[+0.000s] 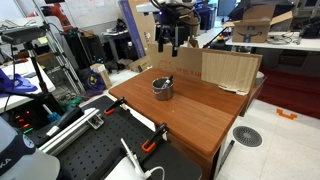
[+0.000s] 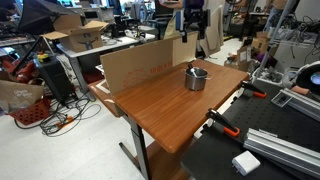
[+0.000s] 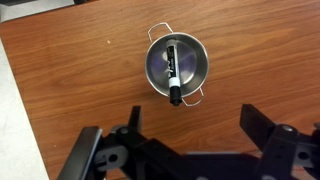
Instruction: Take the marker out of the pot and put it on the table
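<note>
The marker's end with the cap [image 1: 171, 78] [image 3: 175, 96] is below my gripper's open fingers and sticks up clear of the pot's rim, so my gripper needs to go down onto it next.
The small silver pot [image 3: 177, 66] stands on the reddish-brown table [image 3: 80, 80] and shows in both exterior views [image 1: 163, 88] [image 2: 196, 78]. The dark marker [image 3: 173, 72] lies inside it, its capped end resting over the near rim. My gripper [image 3: 190, 125] hangs high above the pot, open and empty, with its fingers spread wide; it also shows in both exterior views [image 1: 167, 40] [image 2: 195, 20].
A cardboard sheet [image 1: 230, 70] stands along the table's far edge. An orange-handled clamp [image 1: 155, 140] grips the edge of the black perforated board [image 1: 90, 150]. A white box [image 2: 245, 162] lies on that board. Clutter and tripods surround the table.
</note>
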`<state>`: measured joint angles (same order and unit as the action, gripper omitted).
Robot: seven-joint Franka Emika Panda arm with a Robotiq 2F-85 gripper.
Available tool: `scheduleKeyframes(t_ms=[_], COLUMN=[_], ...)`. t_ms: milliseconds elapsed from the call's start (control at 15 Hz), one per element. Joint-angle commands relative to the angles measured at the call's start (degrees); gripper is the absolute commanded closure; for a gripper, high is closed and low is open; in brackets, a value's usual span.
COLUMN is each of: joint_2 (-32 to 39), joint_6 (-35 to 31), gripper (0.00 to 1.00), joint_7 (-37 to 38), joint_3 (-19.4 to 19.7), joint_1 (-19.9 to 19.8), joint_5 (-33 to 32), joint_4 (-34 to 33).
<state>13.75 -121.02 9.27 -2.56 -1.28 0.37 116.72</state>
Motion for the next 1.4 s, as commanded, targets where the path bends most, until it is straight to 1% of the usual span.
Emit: scheduleKeyframes(t_ms=[0,667,733,800,1000,1267,1333], joint_2=[3.8,13.7,14.2,14.6,15.1,15.4,15.3], joint_6=[-1.1,-1.9,-1.9,-2.3,-2.2,-1.7,-1.7], gripper=[0.0,0.0,0.25,0.26,0.51,0.8,0.88], joint_7=[-0.7,0.5,0.4,0.5,0.4,0.2,0.1], joint_3=[0.8,1.2,1.2,1.2,1.3,1.6,1.6], joint_1=[0.7,1.3,1.4,1.5,1.4,1.2,1.1], joint_5=[2.0,1.3,1.2,1.1,1.3,1.4,1.4], joint_4=[-2.0,-6.1,-6.3,-6.4,-6.8,-7.7,-7.7])
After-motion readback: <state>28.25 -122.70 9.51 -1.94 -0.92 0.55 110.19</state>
